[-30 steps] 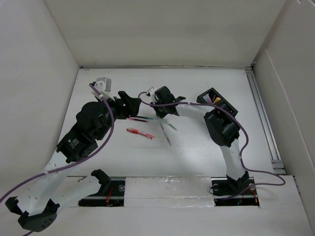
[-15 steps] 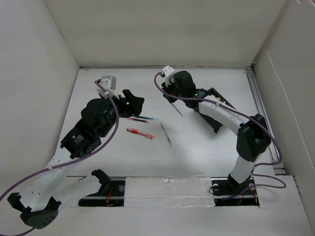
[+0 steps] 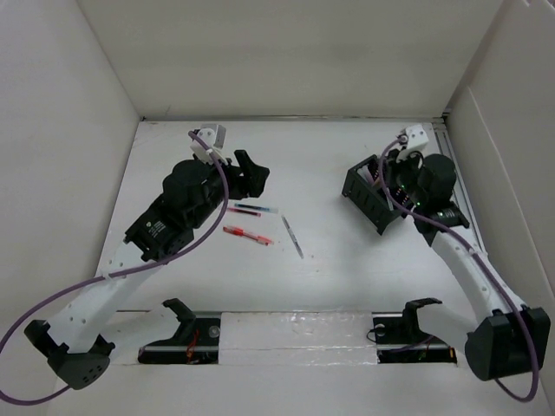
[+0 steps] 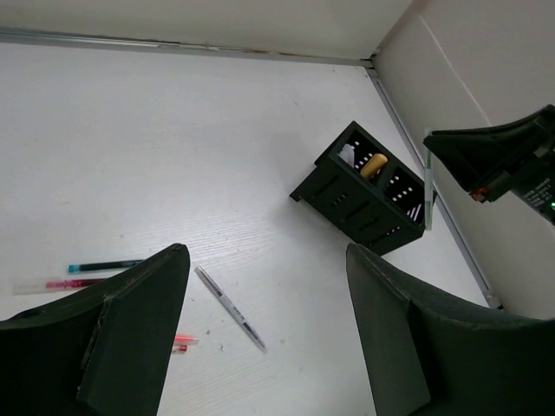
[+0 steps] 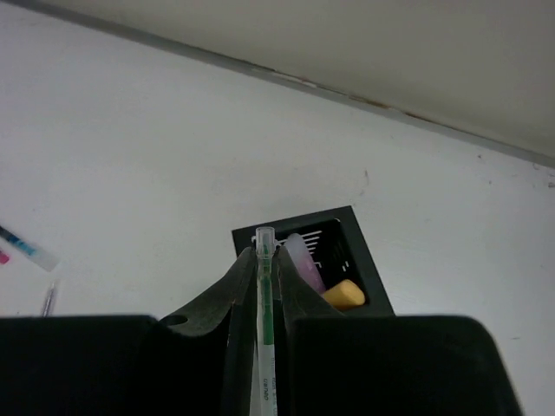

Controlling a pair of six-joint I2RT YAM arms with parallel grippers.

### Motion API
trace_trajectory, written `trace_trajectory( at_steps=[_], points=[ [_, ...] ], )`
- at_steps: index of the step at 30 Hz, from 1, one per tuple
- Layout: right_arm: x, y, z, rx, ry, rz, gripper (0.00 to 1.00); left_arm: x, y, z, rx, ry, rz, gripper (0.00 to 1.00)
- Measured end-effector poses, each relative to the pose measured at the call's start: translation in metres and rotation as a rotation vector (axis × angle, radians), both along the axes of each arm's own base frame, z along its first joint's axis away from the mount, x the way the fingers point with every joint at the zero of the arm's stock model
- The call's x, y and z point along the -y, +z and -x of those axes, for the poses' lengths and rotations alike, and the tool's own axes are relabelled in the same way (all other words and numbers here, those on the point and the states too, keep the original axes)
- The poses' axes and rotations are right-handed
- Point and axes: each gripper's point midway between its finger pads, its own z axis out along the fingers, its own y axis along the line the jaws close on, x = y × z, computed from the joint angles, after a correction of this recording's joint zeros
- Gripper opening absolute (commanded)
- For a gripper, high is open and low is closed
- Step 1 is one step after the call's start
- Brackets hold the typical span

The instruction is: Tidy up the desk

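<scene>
My right gripper is holding the green pen above the black slotted box. It should go down and tilt flatter first to get the pen into the box's near section [image 3: 397, 197].
My right gripper [image 5: 264, 253] is shut on a clear pen with green ink [image 5: 264, 308], which stands upright just above the black slotted box [image 5: 290, 229]. The top view places this gripper [image 3: 390, 172] over the box [image 3: 371, 198] at the right of the desk [image 3: 347, 269]. My left gripper [image 4: 267, 260] hangs open and empty above the desk's middle [image 3: 247, 173]. Below it lie a clear pen [image 4: 230, 308], a red pen [image 3: 247, 235], and a teal pen [image 4: 104, 266] beside a pink one [image 4: 56, 283].
The box holds a yellow thing [image 5: 345, 295] and a pale purple thing [image 5: 303, 260]. A metal rail [image 3: 464, 208] runs along the desk's right edge, close to the box. White walls close the left, back and right sides.
My right arm has swung from the middle of the desk to the right, carrying the green pen over the box. My left arm has shifted a little to the right.
</scene>
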Motion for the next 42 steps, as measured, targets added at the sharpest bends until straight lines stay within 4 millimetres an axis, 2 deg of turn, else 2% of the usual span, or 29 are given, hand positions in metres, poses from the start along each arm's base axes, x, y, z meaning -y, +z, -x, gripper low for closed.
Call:
trace_trajectory(
  at_steps=[3,7,10,16,21,22,23,24,25,28,32,33,34,35,36,37,38,40,42],
  points=[
    [0.028,-0.002,0.007,0.067,-0.018,-0.037,0.00,0.005,-0.004,-0.003,-0.011,-0.011,-0.007,0.68],
    [0.043,-0.008,0.002,0.126,0.016,-0.105,0.00,0.014,-0.008,-0.008,-0.024,-0.029,-0.013,0.68],
    [0.042,-0.013,-0.003,0.148,0.067,-0.155,0.00,0.018,-0.011,-0.010,-0.035,-0.038,-0.019,0.68],
    [0.040,-0.008,-0.019,0.207,0.133,-0.212,0.00,0.019,-0.012,-0.010,-0.037,-0.042,-0.020,0.67],
    [0.040,-0.010,-0.021,0.222,0.142,-0.226,0.00,0.018,-0.011,-0.010,-0.036,-0.040,-0.019,0.67],
    [0.041,-0.013,-0.020,0.217,0.141,-0.225,0.03,0.018,-0.011,-0.010,-0.035,-0.038,-0.019,0.67],
    [0.041,-0.016,-0.018,0.211,0.138,-0.220,0.11,0.017,-0.010,-0.010,-0.033,-0.037,-0.018,0.67],
    [0.042,-0.019,-0.016,0.209,0.131,-0.216,0.21,0.017,-0.010,-0.009,-0.031,-0.035,-0.016,0.67],
    [0.043,-0.024,-0.013,0.202,0.123,-0.214,0.41,0.016,-0.009,-0.009,-0.029,-0.034,-0.015,0.67],
    [0.047,-0.033,-0.001,0.185,0.096,-0.198,0.63,0.015,-0.006,-0.008,-0.023,-0.032,-0.010,0.67],
    [0.050,-0.021,0.005,0.184,0.078,-0.137,0.66,0.014,-0.006,-0.008,-0.021,-0.030,-0.009,0.67],
    [0.050,-0.013,0.004,0.187,0.075,-0.117,0.65,0.014,-0.005,-0.008,-0.020,-0.029,-0.009,0.67],
    [0.045,-0.004,0.002,0.196,0.081,-0.097,0.49,0.013,-0.005,-0.008,-0.019,-0.027,-0.008,0.67],
    [0.037,0.006,0.002,0.209,0.097,-0.076,0.38,0.013,-0.004,-0.007,-0.018,-0.025,-0.007,0.67],
    [0.024,0.015,0.003,0.221,0.127,-0.061,0.28,0.011,-0.003,-0.007,-0.014,-0.020,-0.005,0.67],
    [0.007,0.020,0.007,0.227,0.163,-0.048,0.10,0.009,-0.002,-0.007,-0.010,-0.014,-0.003,0.66],
    [-0.012,0.022,0.012,0.227,0.209,-0.039,0.04,0.007,0.001,-0.006,-0.005,-0.005,0.001,0.66],
    [-0.052,0.012,0.024,0.190,0.303,-0.028,0.00,0.000,0.005,-0.006,0.007,0.025,0.009,0.64],
    [-0.092,-0.015,0.037,0.108,0.386,0.001,0.00,-0.008,0.014,-0.001,0.028,0.040,0.027,0.61]
  ],
)
